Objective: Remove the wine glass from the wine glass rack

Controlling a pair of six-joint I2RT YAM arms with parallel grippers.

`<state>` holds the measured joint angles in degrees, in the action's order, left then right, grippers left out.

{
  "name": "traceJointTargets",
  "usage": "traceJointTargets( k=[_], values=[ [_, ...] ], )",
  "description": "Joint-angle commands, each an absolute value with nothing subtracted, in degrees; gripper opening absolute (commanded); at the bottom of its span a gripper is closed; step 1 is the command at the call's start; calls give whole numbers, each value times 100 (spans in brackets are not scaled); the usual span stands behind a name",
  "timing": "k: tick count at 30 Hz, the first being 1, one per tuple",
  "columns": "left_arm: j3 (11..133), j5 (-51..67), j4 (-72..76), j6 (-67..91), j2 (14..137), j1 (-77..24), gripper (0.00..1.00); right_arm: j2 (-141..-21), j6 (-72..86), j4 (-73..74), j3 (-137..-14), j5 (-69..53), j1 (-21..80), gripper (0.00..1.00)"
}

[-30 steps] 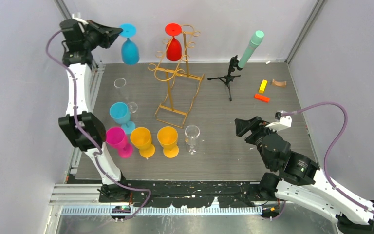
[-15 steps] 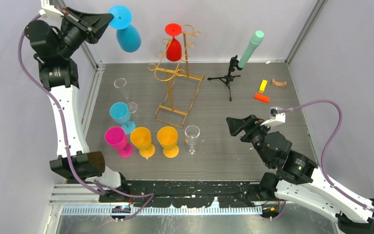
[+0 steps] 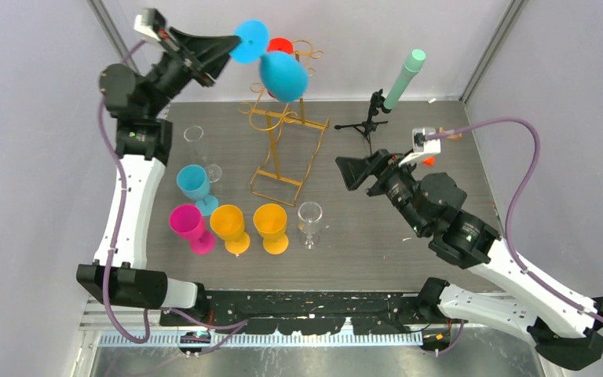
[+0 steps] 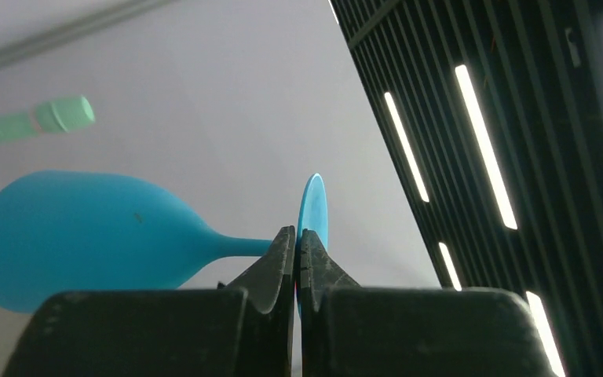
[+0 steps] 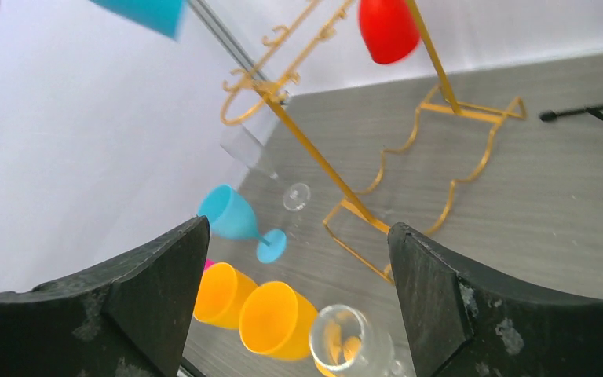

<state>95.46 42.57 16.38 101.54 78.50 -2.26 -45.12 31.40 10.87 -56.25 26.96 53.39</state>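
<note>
The right gripper rises outward and tilts its fingers up toward the rim of the blue wine glass (image 3: 284, 74) (image 5: 178, 21) next, as that rim is above and outward of it.
My left gripper (image 3: 226, 45) is shut on the foot (image 4: 312, 206) of a blue wine glass (image 3: 284, 74), held sideways in the air in front of the top of the gold wine glass rack (image 3: 281, 153). In the left wrist view its bowl (image 4: 71, 236) points left and the fingers (image 4: 279, 259) pinch the foot's rim. A red wine glass (image 5: 388, 28) hangs upside down on the rack (image 5: 314, 153); from above only its foot (image 3: 281, 45) shows behind the blue glass. My right gripper (image 3: 345, 173) stands open and empty above the table, right of the rack.
Standing glasses fill the left of the table: blue (image 3: 194, 184), pink (image 3: 188, 223), two orange (image 3: 229, 225) (image 3: 271, 225), and clear ones (image 3: 310, 218) (image 3: 195, 137). A black tripod with a green tube (image 3: 403, 77) stands at the back right.
The left arm has swung the blue glass up and then right, to in front of the rack's top. The right arm has risen and moved towards the rack, its jaws opening wider.
</note>
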Motion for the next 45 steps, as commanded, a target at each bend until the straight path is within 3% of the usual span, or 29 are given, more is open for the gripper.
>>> traceJointTargets(
  k=[1,5,9,18,27,31,34,35,40,43,45],
  values=[
    [9307,4009,2417,10614,7594,-827,0,-4816,3120,244,-6180,1283,4549,90],
    [8858,3954,2661,10989,7462,-1079,0,-5007,4133,-891,-6084,-594,3383,91],
    [8412,3889,3218,11490,7400,-1196,0,-5369,5396,-2399,-5781,-1737,2617,91],
    [8050,3706,3305,11674,7404,-1563,0,-6293,7251,-4977,-5490,-2560,2383,85],
    [7967,3567,3305,11638,7488,-1799,0,-6668,7741,-5328,-5624,-2888,2382,59],
    [7880,3493,3305,11645,7490,-1840,0,-6591,7709,-5390,-5577,-2853,2382,38],
    [7853,3448,3305,11591,7492,-1879,0,-6470,7617,-5351,-5604,-2821,2377,15],
    [7843,3394,3285,11523,7466,-1885,5,-6407,7579,-5238,-5619,-2793,2380,5],
    [7897,3161,2635,10761,7124,-1890,65,-6043,6856,-4209,-5766,-2572,2382,0],
    [7993,3072,2157,10129,6925,-1890,85,-5605,6278,-3394,-5832,-2179,2382,0],
    [8045,3078,1988,9719,6839,-1890,93,-5412,5784,-2570,-5965,-1891,2382,0]
  ],
)
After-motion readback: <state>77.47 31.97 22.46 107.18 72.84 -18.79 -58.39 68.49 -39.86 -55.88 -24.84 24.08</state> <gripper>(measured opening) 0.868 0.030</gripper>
